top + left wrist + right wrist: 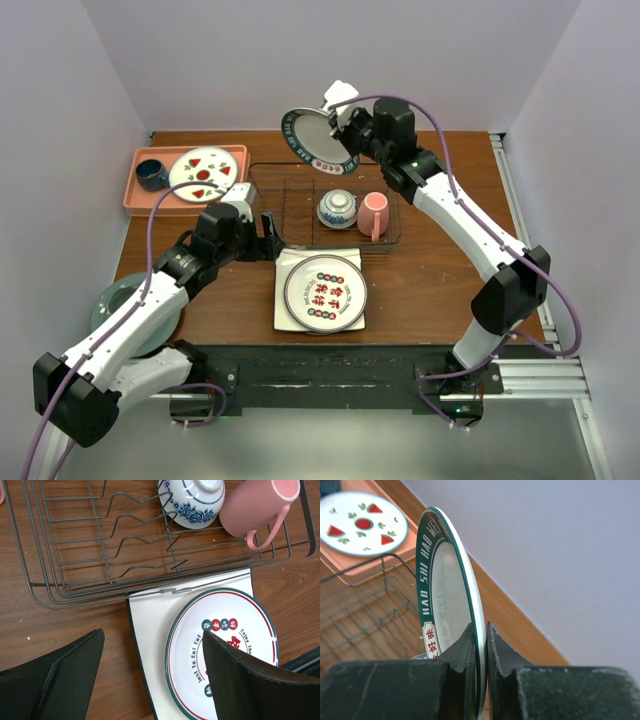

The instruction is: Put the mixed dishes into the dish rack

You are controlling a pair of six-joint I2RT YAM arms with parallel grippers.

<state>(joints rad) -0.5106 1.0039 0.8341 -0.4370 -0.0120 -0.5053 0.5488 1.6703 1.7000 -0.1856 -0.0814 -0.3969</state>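
Next, my right gripper lowers the plate to the left in the top view, into the rack's empty slots by the tray, since the bowl and mug [373, 215] fill other slots.
The dish rack [290, 205] is a dark wire basket at the table's middle back. In its right part sit the blue-and-white bowl [337, 208] and the pink mug [373, 215]. My right gripper [343, 128] is shut on the rim of the round plate with dark lettered rim [312, 140], held on edge above the rack's back side. In the right wrist view the fingers pinch that plate [445, 580]. My left gripper [268, 240] hangs open over the left edge of the white square plate [150, 630], which carries a round plate with a green-and-red rim [225, 620]. The pale green plate [112, 300] lies partly under my left arm.
A salmon tray [140, 195] at the back left holds a dark blue cup [152, 175] and a white plate with red marks [205, 172]. The rack's left slots [100, 540] hold nothing. Walls close in on three sides.
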